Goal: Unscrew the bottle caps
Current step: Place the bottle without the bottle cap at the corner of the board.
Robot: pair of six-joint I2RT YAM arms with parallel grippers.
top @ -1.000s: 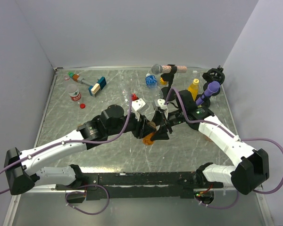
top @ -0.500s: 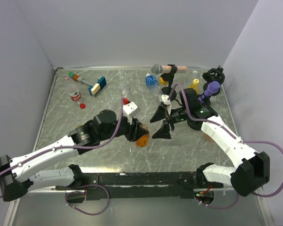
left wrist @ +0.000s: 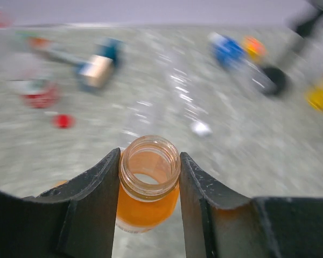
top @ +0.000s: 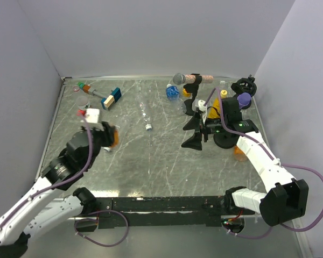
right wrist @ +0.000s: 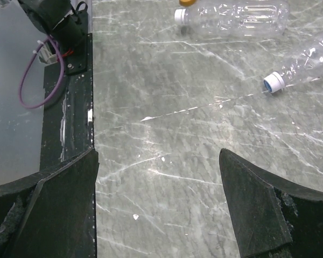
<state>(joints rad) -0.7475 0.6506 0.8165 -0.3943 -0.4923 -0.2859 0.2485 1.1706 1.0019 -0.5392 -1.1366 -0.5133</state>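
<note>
The bottle's opening is uncovered, so my left gripper should lower the bottle toward the left in the top view, onto the bare table near the red cap, and let it go.
My left gripper [top: 106, 134] is shut on a squat orange bottle [left wrist: 148, 200], gripping its neck; the mouth is open with no cap on it. It holds the bottle [top: 113, 138] at the table's left side. My right gripper [top: 195, 127] is open and empty right of centre, above bare table in its wrist view [right wrist: 159, 156]. Two clear bottles lie capped on the table: one [right wrist: 234, 16] with a white cap [right wrist: 180, 15], one [right wrist: 312, 54] with a blue-white cap [right wrist: 273, 82]. A loose red cap [left wrist: 63, 121] lies near a red-labelled bottle [left wrist: 37, 94].
A blue-and-tan block on a stick [top: 112, 98] lies back left. A blue-labelled bottle [top: 172, 92], a yellow bottle [top: 220, 99], a grey microphone [top: 178, 79] and a purple microphone [top: 243, 99] crowd the back right. Something orange [top: 238, 152] shows beside the right forearm.
The two grippers were together at the orange bottle in the middle. My left arm has swung far left with the bottle. My right gripper has drawn back to the right, open.
</note>
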